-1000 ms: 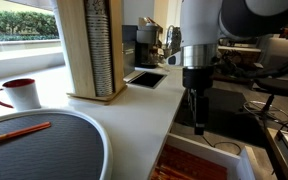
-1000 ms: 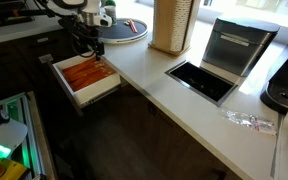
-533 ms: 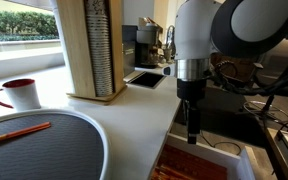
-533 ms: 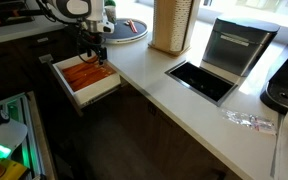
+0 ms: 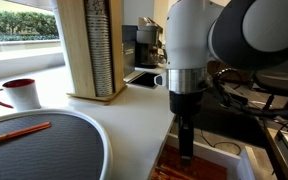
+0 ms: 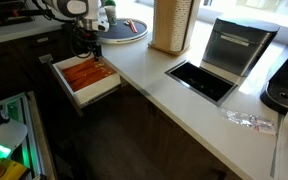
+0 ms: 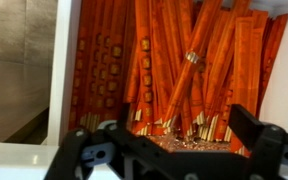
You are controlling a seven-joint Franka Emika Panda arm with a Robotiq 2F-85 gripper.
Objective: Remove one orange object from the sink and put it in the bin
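The slanted orange object (image 7: 183, 82) lies on top across the others, so my gripper will lower and turn next until its open fingers are on both sides of it, beside its pale band.
The open drawer is a white-rimmed rectangular box set below the edge of the white countertop, and it is packed with long flat orange objects (image 6: 84, 73). These also show in an exterior view (image 5: 199, 166) and fill the wrist view (image 7: 174, 60), with the white wall (image 7: 62, 60) at the left. My gripper (image 5: 186, 150) hangs straight down just over the orange objects, also visible in an exterior view (image 6: 89, 50). In the wrist view its jaws (image 7: 174, 140) are wide open and empty, one finger on each side of the pile. A dark rectangular opening (image 6: 202, 80) lies in the countertop.
A round grey tray (image 5: 54, 150) carries a thin orange-red rod (image 5: 19, 133). A red and white mug (image 5: 19, 93) and a tall wooden block (image 5: 92, 50) stand on the counter. A black appliance (image 6: 234, 45) stands behind the opening. Equipment sits on the floor (image 6: 4, 140).
My gripper has come down and moved across until it hangs over the orange objects. Its jaws have stayed open. Nothing else has moved.
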